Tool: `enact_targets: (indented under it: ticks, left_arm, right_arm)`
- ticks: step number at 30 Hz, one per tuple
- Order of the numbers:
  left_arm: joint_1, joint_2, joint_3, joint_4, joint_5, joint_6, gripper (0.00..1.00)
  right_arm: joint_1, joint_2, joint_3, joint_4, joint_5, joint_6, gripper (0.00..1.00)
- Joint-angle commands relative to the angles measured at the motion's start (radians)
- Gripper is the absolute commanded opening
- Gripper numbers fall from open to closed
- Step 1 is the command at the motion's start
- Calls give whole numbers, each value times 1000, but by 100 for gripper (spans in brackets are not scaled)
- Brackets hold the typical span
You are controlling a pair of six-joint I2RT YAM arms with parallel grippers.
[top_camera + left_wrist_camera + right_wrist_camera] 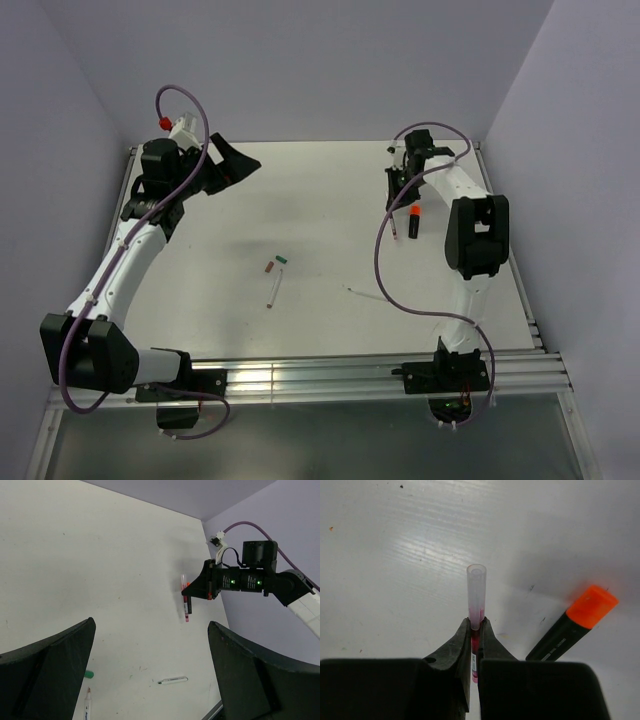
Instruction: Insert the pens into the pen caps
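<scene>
I will move my right gripper gently toward the marker, then lower the pen and let go of it, because the clear tabletop [402,221] [522,596] beside the marker's orange end is just below it.
My right gripper [476,625] is shut on the thin dark red pen [476,592], whose clear end sticks out past the fingertips just above the table. The pen also shows in the top view [396,226] below that gripper [398,206]. The short black marker [560,637] with an orange end lies just right of it [414,218]. My left gripper [151,625] is open and empty, raised at the far left [238,163]. Mid-table lie a brownish-red cap [268,267], a green cap [282,259] and two white pens [274,290] [358,292].
The white table [200,300] is walled by lilac panels at the back and sides. A metal rail [330,370] runs along the near edge by the arm bases. A purple cable [380,270] from the right arm loops over the table near the right white pen.
</scene>
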Motion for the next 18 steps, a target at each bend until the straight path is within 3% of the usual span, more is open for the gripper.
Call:
enact_targets:
  ticks: [1, 18]
  left_arm:
    - [0, -27, -8, 35, 17, 8, 100]
    - [2, -24, -5, 43, 43, 5, 99]
  right_arm:
    - [-8, 21, 74, 1, 45, -58, 0]
    - [-10, 90, 79, 38, 138, -124, 0]
